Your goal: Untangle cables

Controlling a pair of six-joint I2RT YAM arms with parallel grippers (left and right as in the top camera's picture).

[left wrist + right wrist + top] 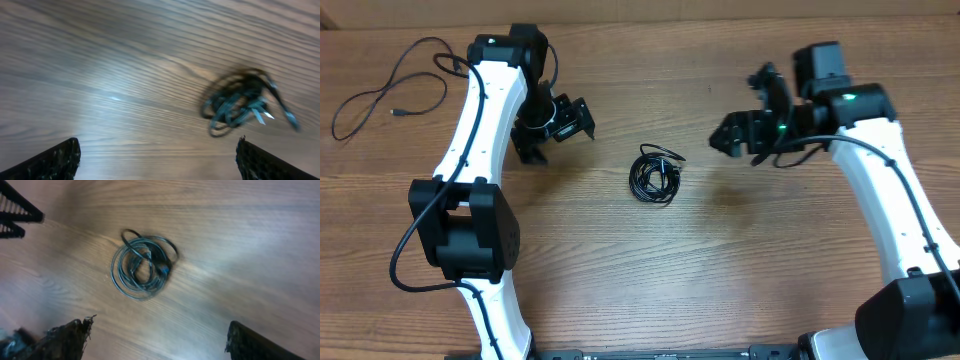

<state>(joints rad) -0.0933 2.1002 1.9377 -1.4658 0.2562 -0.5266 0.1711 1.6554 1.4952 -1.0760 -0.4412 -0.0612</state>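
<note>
The knot's far loop (677,156) (175,253) sticks out below the robot's right gripper and to its left in the overhead view, so the right gripper needs to reach down that way onto it next.
The cables (655,177) lie wound into one small black knot on the wooden table between my two arms; they show blurred in the left wrist view (240,102) and as a round coil in the right wrist view (142,267). One loose thin black cable (396,111) curls at the far left. My left gripper (582,120) hangs left of the knot, open (157,162), with only bare table between its fingertips. My right gripper (735,120) hangs right of the knot, open (160,342) and holding nothing. Neither gripper touches the knot.
The left arm's white links (470,130) run down the left side of the table and the right arm's (890,190) down the right side. A black finger (15,210) of the left gripper shows at the top left corner of the right wrist view.
</note>
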